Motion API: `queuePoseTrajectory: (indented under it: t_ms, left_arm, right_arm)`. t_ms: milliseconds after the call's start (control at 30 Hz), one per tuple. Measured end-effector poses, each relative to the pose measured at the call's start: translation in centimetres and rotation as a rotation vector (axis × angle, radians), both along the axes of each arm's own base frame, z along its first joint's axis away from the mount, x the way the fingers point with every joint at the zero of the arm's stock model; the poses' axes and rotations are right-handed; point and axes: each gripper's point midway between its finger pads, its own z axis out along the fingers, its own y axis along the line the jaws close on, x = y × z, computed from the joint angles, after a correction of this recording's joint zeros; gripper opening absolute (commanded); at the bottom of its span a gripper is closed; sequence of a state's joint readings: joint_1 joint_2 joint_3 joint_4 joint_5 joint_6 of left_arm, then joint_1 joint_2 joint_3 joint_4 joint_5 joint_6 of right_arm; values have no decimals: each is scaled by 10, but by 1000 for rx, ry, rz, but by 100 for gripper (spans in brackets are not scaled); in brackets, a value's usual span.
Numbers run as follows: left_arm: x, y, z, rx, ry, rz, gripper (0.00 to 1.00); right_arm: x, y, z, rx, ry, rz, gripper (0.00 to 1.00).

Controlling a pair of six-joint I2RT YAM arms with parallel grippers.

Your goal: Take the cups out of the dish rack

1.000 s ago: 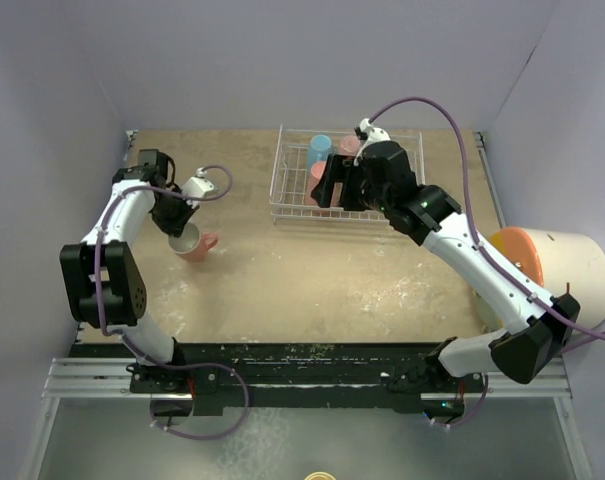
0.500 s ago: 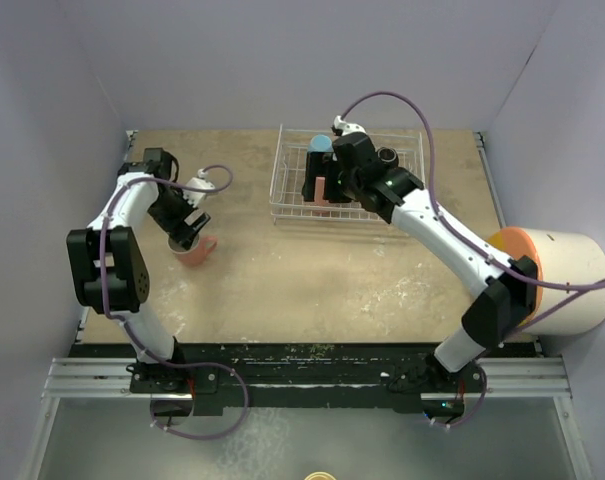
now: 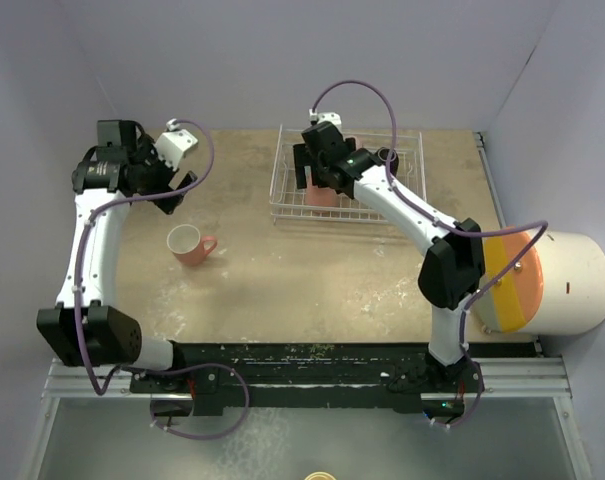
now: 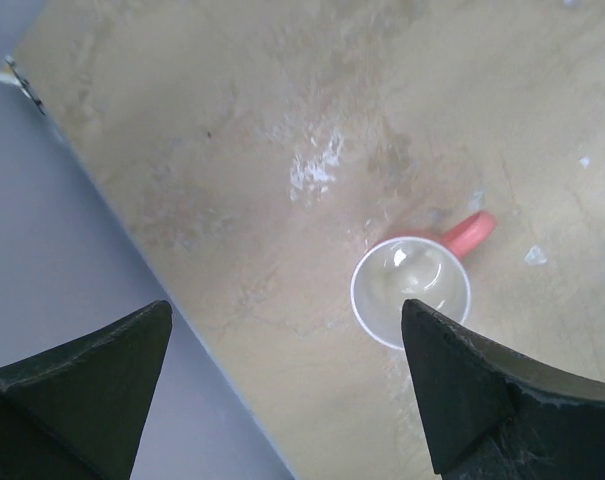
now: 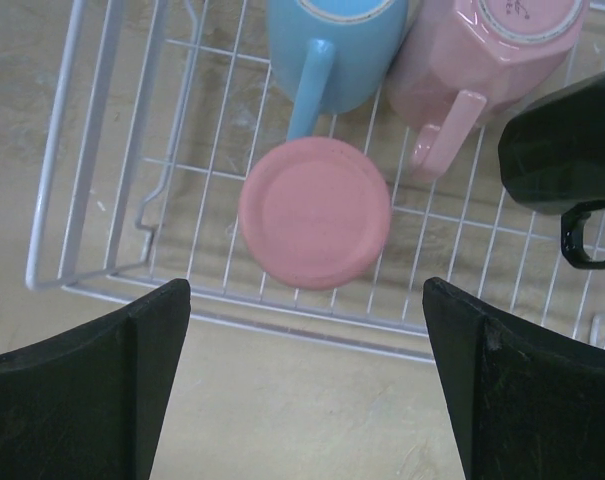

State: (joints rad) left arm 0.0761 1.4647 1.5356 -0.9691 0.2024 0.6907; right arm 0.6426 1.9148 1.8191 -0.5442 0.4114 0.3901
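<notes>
My right gripper should move down next over the flat base of the upturned salmon cup (image 3: 323, 197) (image 5: 315, 213) to straddle it. Both sides of the cup are clear for my open fingers.
A salmon cup (image 3: 189, 243) stands upright on the table, its pale inside (image 4: 412, 290) showing, free of any gripper. My left gripper (image 3: 174, 187) (image 4: 285, 308) hangs open, high above and just left of it. The dish rack (image 3: 402, 215) (image 5: 82, 285) holds a light blue cup (image 5: 332, 50) and a pink cup (image 5: 482, 50) upside down, a salmon cup (image 5: 315, 213) (image 3: 322, 195) upside down, and a black cup (image 5: 567, 150) at the right. My right gripper (image 3: 314, 172) (image 5: 307, 290) is open above the rack's front edge, near the upturned salmon cup.
A big white cylinder with an orange end (image 3: 547, 280) lies at the right edge of the table, beside the right arm's elbow. Grey walls close in the table on the left, back and right.
The left gripper opened, let go of the salmon cup on the table, and rose up and back. The right gripper opened fully and shifted left over the rack's front-left part.
</notes>
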Motion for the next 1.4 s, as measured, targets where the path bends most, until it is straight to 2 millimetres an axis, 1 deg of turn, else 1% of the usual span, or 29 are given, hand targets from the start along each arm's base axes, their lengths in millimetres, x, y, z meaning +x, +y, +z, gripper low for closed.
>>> queuePoseTrajectory:
  t_ms: [67, 133, 200, 267, 367, 467, 600, 800, 900, 1000, 1167, 1333, 1400]
  left_arm:
    - [-3, -7, 23, -42, -75, -2, 99]
    - [-6, -15, 39, -88, -122, -7, 99]
    - [-8, -23, 49, -131, -147, -19, 99]
    - [-8, -30, 54, -172, -152, -29, 99]
    - [-10, -36, 53, -205, -141, -36, 99]
    - [-11, -41, 52, -228, -134, -48, 99]
    - [-17, -46, 45, -251, -114, -69, 99]
    - [-34, -57, 38, -290, -101, -110, 99]
    - [-40, -60, 38, -300, -104, -124, 99]
    - [-44, -62, 38, -303, -109, -135, 99]
    - [-45, -64, 40, -306, -114, -152, 99]
    - [-47, -66, 40, -315, -110, -160, 99]
    - [-47, -67, 40, -318, -109, -162, 99]
  right_arm:
    - [7, 0, -4, -31, -5, -4, 100]
    - [13, 1, -9, -51, -7, -5, 100]
    - [17, 1, -15, -71, -6, -9, 99]
    - [19, 0, -24, -94, 6, -12, 96]
    - [20, -2, -33, -117, 15, -14, 91]
    - [21, -2, -37, -127, 21, -8, 87]
    - [22, -2, -35, -133, 16, -2, 84]
    - [27, 0, -32, -145, 4, 5, 80]
    - [28, 0, -33, -152, 6, 8, 80]
    - [29, -1, -36, -163, 8, 10, 85]
    - [39, 0, -39, -174, 6, 6, 83]
    - [48, 2, -45, -180, 8, 9, 76]
    - [48, 2, -49, -183, 17, 14, 70]
